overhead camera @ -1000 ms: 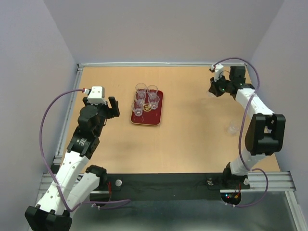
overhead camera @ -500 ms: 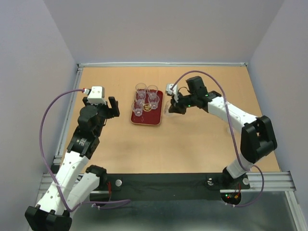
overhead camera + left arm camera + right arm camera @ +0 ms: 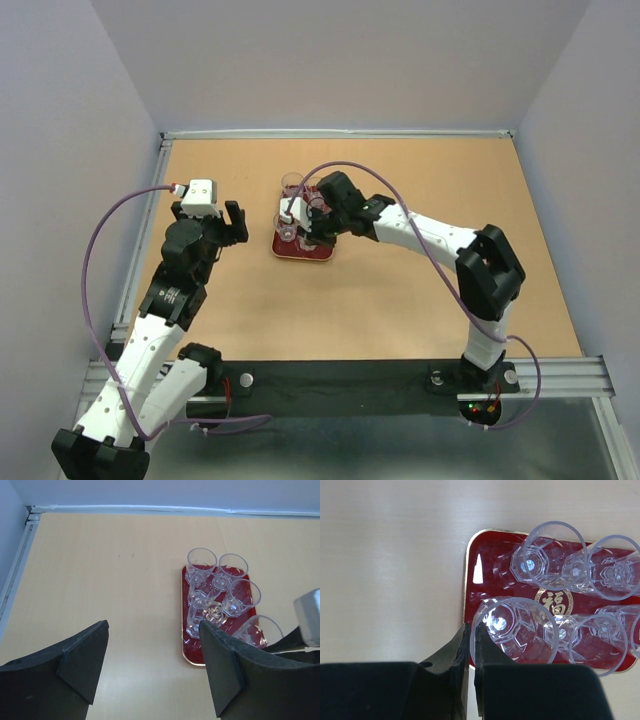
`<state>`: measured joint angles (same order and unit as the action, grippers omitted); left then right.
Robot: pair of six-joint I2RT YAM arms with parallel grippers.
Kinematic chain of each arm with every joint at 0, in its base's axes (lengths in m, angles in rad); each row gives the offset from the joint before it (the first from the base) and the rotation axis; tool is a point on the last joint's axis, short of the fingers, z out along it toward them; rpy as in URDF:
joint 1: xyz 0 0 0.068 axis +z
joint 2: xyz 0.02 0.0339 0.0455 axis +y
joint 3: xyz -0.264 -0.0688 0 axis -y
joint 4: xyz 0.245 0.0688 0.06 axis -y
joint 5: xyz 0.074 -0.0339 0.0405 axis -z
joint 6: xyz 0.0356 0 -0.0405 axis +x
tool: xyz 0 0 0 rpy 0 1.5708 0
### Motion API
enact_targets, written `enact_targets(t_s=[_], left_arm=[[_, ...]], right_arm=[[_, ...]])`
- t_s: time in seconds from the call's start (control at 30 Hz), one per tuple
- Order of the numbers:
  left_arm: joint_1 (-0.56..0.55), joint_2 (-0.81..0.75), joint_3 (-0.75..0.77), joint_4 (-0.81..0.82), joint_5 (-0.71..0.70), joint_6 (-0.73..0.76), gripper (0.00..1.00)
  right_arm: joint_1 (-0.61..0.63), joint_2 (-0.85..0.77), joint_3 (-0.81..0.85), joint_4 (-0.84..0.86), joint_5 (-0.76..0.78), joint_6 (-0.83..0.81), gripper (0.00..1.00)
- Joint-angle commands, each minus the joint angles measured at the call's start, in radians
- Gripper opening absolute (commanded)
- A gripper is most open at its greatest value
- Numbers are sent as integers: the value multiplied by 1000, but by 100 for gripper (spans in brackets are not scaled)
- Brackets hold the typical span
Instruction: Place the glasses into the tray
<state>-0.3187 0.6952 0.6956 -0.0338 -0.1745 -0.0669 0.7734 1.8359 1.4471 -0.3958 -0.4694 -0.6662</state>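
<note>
The row's next glass stands farther along the tray, so my right gripper will next move outward and lower the held glass beside the gold emblem.
The dark red tray lies on the wooden table with several clear glasses standing in it. My right gripper is over the tray's near end. It is shut on the rim of one glass, with one finger inside and one outside. That glass sits above the tray's corner, next to the gold emblem; I cannot tell whether its base touches. My left gripper hangs open and empty over bare wood left of the tray.
A raised metal rail runs along the table's left edge, and the back wall stands just behind the tray. The right arm stretches across the table's middle. Bare wood lies between the left arm and the tray.
My right arm has swept from the back right corner leftward across the table to above the tray, carrying a glass. The left arm has not moved.
</note>
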Motion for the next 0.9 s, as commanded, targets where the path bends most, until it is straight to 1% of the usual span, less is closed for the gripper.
enact_targets(t_s=[0.0, 0.17, 0.5, 0.8, 0.87], left_arm=[[0, -23, -10, 51, -14, 12, 83], [0, -25, -10, 51, -11, 12, 84], [0, -28, -8, 51, -13, 13, 84], [0, -28, -10, 49, -13, 13, 84], [0, -29, -10, 51, -14, 13, 84]], right_arm=[[7, 57, 84, 11, 115, 7, 0], [7, 128, 150, 12, 170, 20, 2], [7, 184, 217, 12, 181, 31, 10], [7, 175, 217, 12, 166, 42, 28], [7, 172, 219, 11, 163, 45, 29]])
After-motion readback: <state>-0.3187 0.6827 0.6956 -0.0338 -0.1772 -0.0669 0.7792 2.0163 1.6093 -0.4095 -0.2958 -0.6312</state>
